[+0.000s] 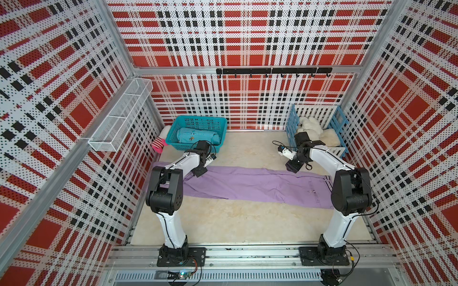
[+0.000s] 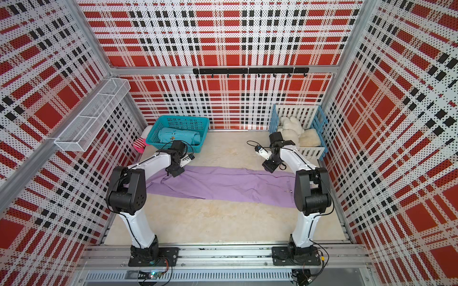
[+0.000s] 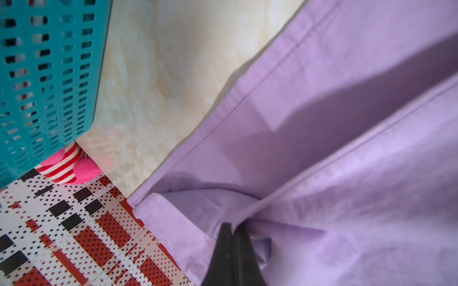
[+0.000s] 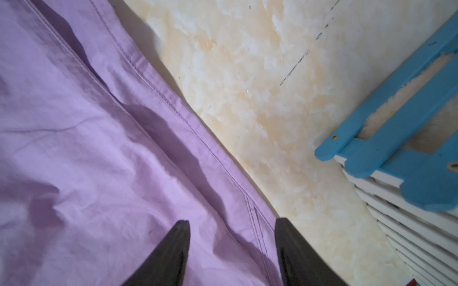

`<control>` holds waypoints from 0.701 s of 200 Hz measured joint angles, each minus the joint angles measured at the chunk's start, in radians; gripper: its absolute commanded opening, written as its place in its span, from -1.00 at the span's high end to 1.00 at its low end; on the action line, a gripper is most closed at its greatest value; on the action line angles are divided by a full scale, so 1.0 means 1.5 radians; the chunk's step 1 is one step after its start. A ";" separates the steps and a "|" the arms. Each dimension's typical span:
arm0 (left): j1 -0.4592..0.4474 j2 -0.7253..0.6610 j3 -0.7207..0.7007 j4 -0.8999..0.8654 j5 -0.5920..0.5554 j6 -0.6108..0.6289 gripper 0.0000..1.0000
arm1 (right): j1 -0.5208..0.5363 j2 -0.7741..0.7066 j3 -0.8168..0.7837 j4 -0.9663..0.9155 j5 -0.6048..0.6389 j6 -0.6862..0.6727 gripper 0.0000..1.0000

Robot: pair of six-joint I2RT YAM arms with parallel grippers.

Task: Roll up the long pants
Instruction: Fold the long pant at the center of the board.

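Note:
My right gripper lowers and eases slightly back onto the pants' upper layer's edge (image 1: pixel 291 175) (image 4: pixel 229 232) next, since that edge lies below its open fingers and nearer my base.
The long pants (image 1: pixel 247 184) (image 2: pixel 223 184) are lilac and lie flat across the table, leg ends to the left. The striped waistband (image 1: pixel 327 182) shows at the right, partly hidden by my right arm. My left gripper (image 1: pixel 198 172) (image 2: pixel 174 172) is down on the far leg near its hem. In the left wrist view this gripper (image 3: pixel 234 226) is shut on a pinched fold of the pants (image 3: pixel 322 148). My right gripper (image 1: pixel 293 168) (image 2: pixel 270 168) hovers over the pants' far edge. In the right wrist view it (image 4: pixel 233 222) is open, straddling the seamed edge of the cloth (image 4: pixel 99 148).
A teal basket (image 1: pixel 223 135) at the back left holds a teal rolled garment (image 1: pixel 197 136). A pink striped plush toy (image 1: pixel 159 144) lies beside the basket. A blue and white crate (image 1: pixel 291 123) with white plush stands at the back right. A wire shelf (image 1: pixel 119 116) hangs on the left wall.

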 measured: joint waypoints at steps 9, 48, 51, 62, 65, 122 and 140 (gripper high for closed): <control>0.000 0.000 0.000 0.000 0.000 0.000 1.00 | 0.000 0.010 0.000 -0.007 -0.004 -0.007 -0.19; 0.002 0.000 0.000 0.001 0.000 0.000 1.00 | 0.000 0.035 -0.005 -0.039 -0.023 -0.023 -0.16; 0.002 0.000 0.000 0.000 0.001 0.000 1.00 | 0.000 0.035 -0.006 -0.041 -0.023 -0.023 -0.15; 0.002 0.000 0.000 0.001 0.001 0.000 1.00 | 0.000 0.035 -0.014 -0.041 -0.024 -0.025 -0.13; 0.002 0.000 0.000 0.001 0.001 0.000 1.00 | 0.000 0.035 -0.017 -0.041 -0.025 -0.025 -0.13; 0.003 0.000 0.000 0.001 0.001 0.000 1.00 | -0.003 0.042 -0.061 -0.038 -0.014 -0.028 0.15; 0.005 0.000 0.000 0.001 0.001 0.000 1.00 | -0.005 0.045 -0.072 -0.024 -0.007 -0.023 0.31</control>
